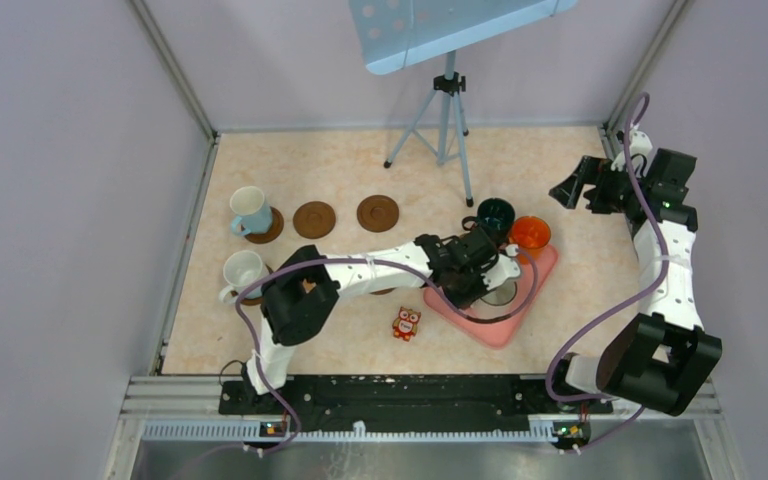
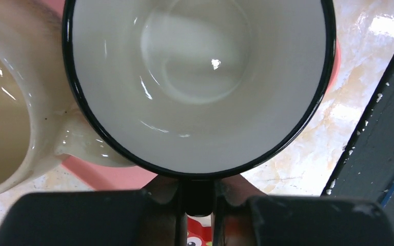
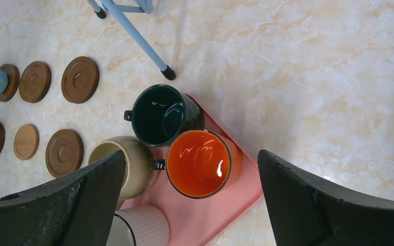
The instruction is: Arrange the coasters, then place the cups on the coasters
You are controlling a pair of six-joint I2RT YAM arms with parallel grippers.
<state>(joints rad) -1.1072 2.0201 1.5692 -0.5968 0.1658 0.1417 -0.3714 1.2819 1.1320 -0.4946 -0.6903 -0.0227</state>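
Observation:
The coaster beside the light blue cup is bare and is outward of my left gripper, to its left in the top view. I will lift, move across to it, lower and let go.
My left gripper (image 2: 199, 197) is shut on the black handle of a white cup with a black rim (image 2: 200, 66), which stands on the pink tray (image 1: 505, 330). Touching that cup on its left is a beige cup (image 2: 5, 128). The dark green cup (image 3: 161, 114) and the orange cup (image 3: 199, 163) stand on the tray's far part. A light blue cup (image 1: 250, 210) and a white cup (image 1: 243, 272) each sit on a coaster at the left. Bare coasters (image 1: 314, 219) (image 1: 378, 213) lie beside them; a tan coaster (image 3: 26, 141) and a dark one (image 3: 64, 152) lie in the nearer row. My right gripper (image 3: 192, 205) hangs open, high above the tray.
A small red owl figure (image 1: 406, 323) stands on the table just left of the tray's near corner. A tripod (image 1: 448, 120) with a blue perforated plate stands at the back, one foot close to the green cup. Walls enclose the table on three sides.

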